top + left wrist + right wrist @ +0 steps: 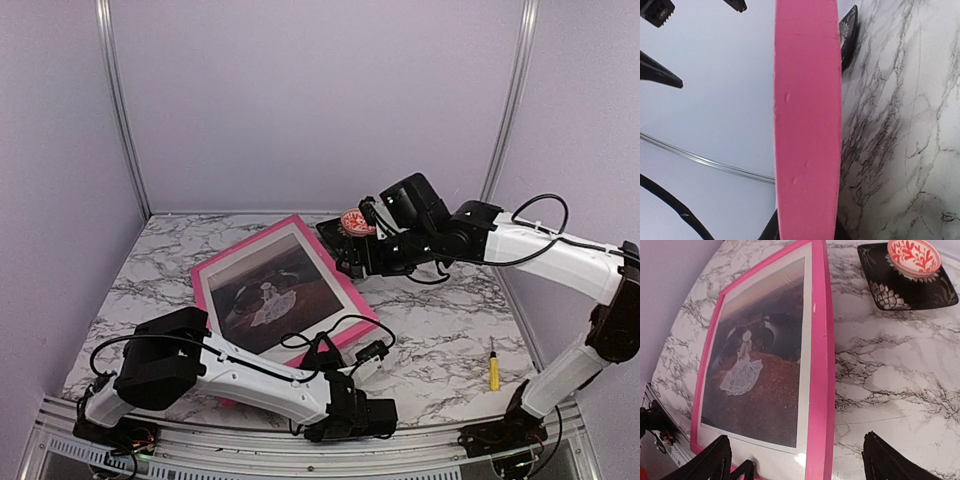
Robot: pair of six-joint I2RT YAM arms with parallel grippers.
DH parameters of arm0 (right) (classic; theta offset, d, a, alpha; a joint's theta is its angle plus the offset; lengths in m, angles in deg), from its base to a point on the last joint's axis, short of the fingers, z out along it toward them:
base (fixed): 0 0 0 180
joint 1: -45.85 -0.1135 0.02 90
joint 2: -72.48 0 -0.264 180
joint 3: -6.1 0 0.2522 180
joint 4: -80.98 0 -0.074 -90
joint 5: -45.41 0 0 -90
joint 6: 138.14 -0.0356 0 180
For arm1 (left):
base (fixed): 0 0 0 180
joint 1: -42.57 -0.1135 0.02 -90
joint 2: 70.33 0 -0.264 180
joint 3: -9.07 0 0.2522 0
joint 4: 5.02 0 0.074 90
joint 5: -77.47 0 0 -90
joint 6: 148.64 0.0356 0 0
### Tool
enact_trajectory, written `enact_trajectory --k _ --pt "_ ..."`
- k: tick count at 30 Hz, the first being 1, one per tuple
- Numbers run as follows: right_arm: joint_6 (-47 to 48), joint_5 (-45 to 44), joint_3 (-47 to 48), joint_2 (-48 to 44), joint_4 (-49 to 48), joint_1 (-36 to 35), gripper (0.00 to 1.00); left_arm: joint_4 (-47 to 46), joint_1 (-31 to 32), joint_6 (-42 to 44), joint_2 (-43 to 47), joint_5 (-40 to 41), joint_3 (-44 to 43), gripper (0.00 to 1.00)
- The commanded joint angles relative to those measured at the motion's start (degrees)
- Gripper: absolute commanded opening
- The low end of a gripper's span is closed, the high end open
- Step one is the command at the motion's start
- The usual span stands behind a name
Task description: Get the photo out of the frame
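Observation:
The frame's photo side faces up, hiding its back. My left gripper lifts the frame next, flips it toward the left in the top view, then lowers it onto marble.
The pink-bordered frame is held tilted, its right side raised off the marble table, with the photo in it, a dark scene with a white-dressed figure. In the left wrist view the frame's pink edge runs straight between the fingers of my left gripper, which is shut on it near the frame's near right corner. My right gripper hangs over the far right edge, wide open. Its fingers straddle the pink border beside the photo without touching; the right gripper holds nothing.
A black square dish carrying a red-and-white patterned bowl sits just beyond the frame's far corner, under the right wrist. A yellow screwdriver lies at the near right. Cage walls close in the back and both sides.

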Motion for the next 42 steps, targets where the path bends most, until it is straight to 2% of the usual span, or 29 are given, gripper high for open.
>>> enact_trajectory --k 1,9,13,27,31,34,36,39,42 --pt "0.1 -1.0 -0.6 -5.8 -6.0 0.3 0.90 -1.1 0.6 -11.0 9.9 8.7 1.0 0.00" --pt "-0.5 -2.0 -7.4 -14.3 -15.9 3.0 0.93 -1.1 0.6 -30.8 26.7 10.9 8.3 0.00" --pt "-0.5 -1.0 -10.8 -14.9 -20.6 3.3 0.94 -1.2 -0.2 -47.0 37.0 8.0 16.4 0.00" --pt "0.4 3.7 -20.8 -10.7 -31.4 3.4 0.94 -1.3 -4.5 -101.3 70.7 -13.1 53.6 0.00" --pt "0.4 5.2 -23.7 -9.3 -35.1 3.4 0.95 -4.8 -4.7 -115.8 78.2 -18.0 63.5 0.00" --pt "0.5 6.3 -25.3 -7.7 -37.8 3.4 0.95 -7.2 -4.7 -128.5 80.0 -21.9 70.0 0.00" --pt "1.0 7.0 -25.7 -6.7 -38.4 3.4 0.95 -11.4 -4.5 -133.9 79.5 -22.7 73.0 0.00" --pt "1.7 7.3 -26.0 -5.6 -38.7 3.4 0.95 -19.1 -4.5 -134.8 77.1 -22.8 74.5 0.01" --pt "2.3 7.2 -26.1 -4.2 -38.6 3.4 0.95 -26.6 -4.7 -135.2 73.7 -24.2 75.3 0.06"
